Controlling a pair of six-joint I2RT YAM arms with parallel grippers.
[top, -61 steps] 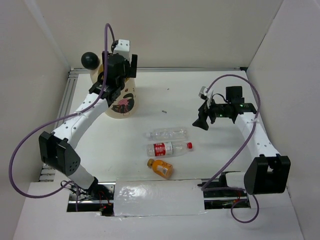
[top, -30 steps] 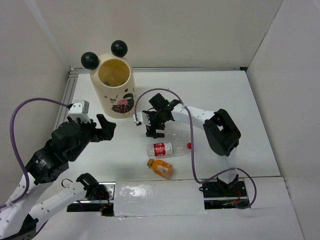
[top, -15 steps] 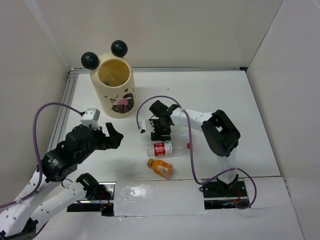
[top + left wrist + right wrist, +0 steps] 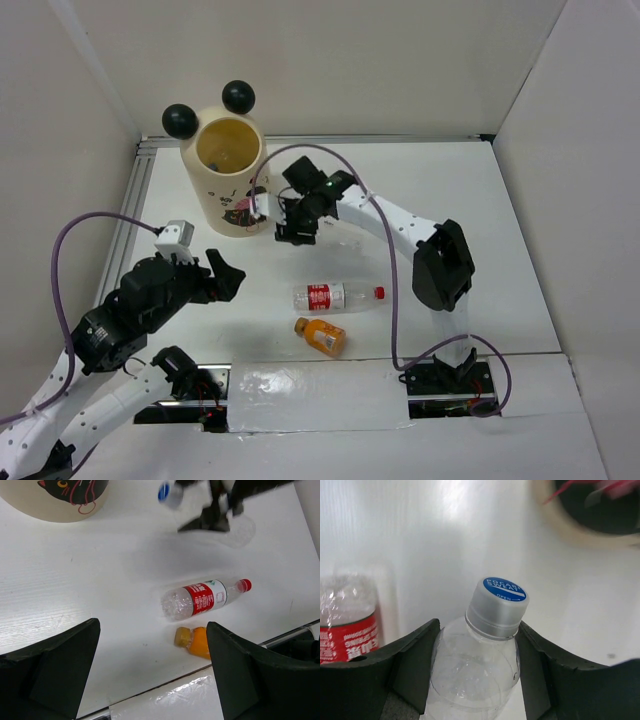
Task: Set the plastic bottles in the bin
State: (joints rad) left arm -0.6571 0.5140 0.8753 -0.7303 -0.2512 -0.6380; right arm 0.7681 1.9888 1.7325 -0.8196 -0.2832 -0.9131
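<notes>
Next, my right gripper raises the clear bottle over the bin's opening (image 4: 228, 147) and releases it, as that lies outward, to the gripper's left in the top view.
My right gripper (image 4: 477, 630) is shut on a plain clear bottle (image 4: 475, 672) with a grey, blue-topped cap (image 4: 497, 607), its pads against both shoulders. From above, that gripper (image 4: 298, 222) hangs just right of the cream-yellow bin (image 4: 203, 190), off the table. A red-labelled bottle (image 4: 335, 297) and a short orange bottle (image 4: 322, 337) lie on the table near the front. My left gripper (image 4: 222, 272) is open and holds nothing, left of those two. In the left wrist view the red-labelled bottle (image 4: 205, 597) and the orange bottle (image 4: 196, 641) show between its wide fingers (image 4: 60, 665).
The bin has two black ball ears (image 4: 238, 96) on its rim and stands at the back left. White walls enclose the table on three sides. A shiny white strip (image 4: 315, 395) runs along the front edge between the arm bases.
My right gripper has closed on the clear bottle and carried it up and back-left toward the bin. The left arm has moved a long way, forward and down from the bin, still open.
</notes>
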